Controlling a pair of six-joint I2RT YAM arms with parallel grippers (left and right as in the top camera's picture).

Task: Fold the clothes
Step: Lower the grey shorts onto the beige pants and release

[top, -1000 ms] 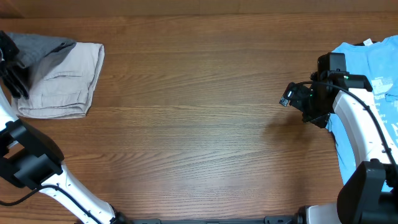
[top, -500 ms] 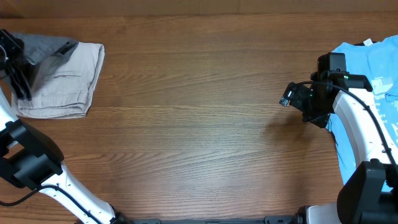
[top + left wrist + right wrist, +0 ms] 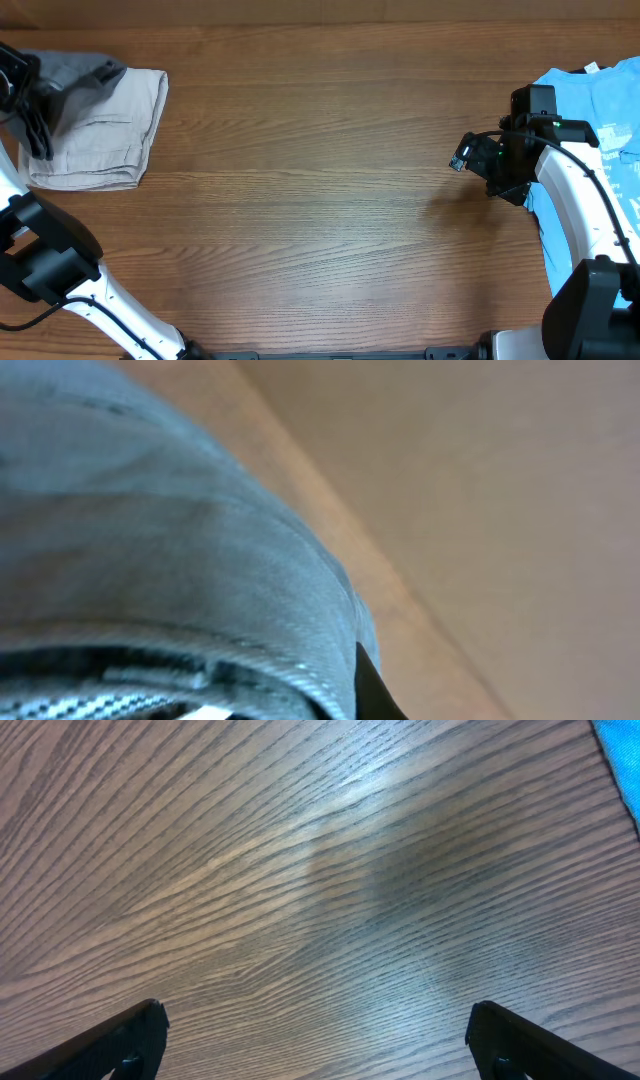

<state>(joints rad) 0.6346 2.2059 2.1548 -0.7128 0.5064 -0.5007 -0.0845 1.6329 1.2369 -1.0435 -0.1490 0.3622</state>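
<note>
My left gripper shifts to the right in the overhead view next and lowers over the beige garment, since it still holds the grey shorts up at that garment's left edge.
The dark-grey shorts (image 3: 82,72) hang from my left gripper over the far left corner of the table, partly above the pale beige folded garment (image 3: 110,130). My left gripper (image 3: 40,95) sits at their left end and is shut on the grey cloth. In the left wrist view the grey weave (image 3: 150,540) fills the left side right against the camera, with one black fingertip (image 3: 372,690) at its edge. My right gripper (image 3: 462,160) hovers over bare wood at the right. Its fingers (image 3: 320,1045) are wide apart and empty.
A light-blue T-shirt (image 3: 600,110) lies spread at the right edge, behind my right arm; a corner of it shows in the right wrist view (image 3: 625,760). The wooden table (image 3: 320,200) stretches between the two piles.
My left gripper has shifted slightly toward the far edge, and the grey cloth has gathered a little with it. The right arm has not moved.
</note>
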